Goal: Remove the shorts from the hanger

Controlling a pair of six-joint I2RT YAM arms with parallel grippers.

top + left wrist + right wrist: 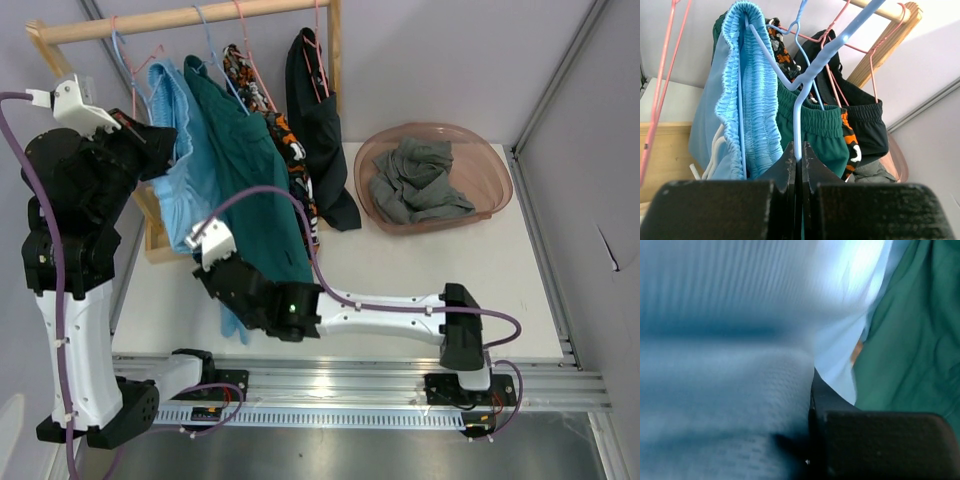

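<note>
My right gripper next carries the light blue shorts up and over the basin with grey shorts point(420, 180) to release them. The basin lies outward, to the gripper's right in the top view.
The light blue shorts point(185, 195) hang on a blue hanger point(805, 75) that my left gripper holds off the wooden rail point(180, 18), at the left. My left gripper point(798, 152) is shut on that hanger's wire just below its neck; in the top view it point(163, 145) sits beside the waistband point(747, 85). My right gripper point(207, 243) is low on the light blue cloth point(730, 390) and looks shut on it; only one finger point(832, 402) shows. Dark teal shorts point(250, 170), patterned shorts point(288, 140) and black shorts point(320, 130) hang to the right. Grey shorts point(420, 180) lie in the basin.
A pink translucent basin point(495, 165) stands at the back right of the table. A wooden rack base point(155, 240) stands under the rail at the left. An empty pink hanger point(660, 85) hangs at the far left. Grey walls close in on both sides.
</note>
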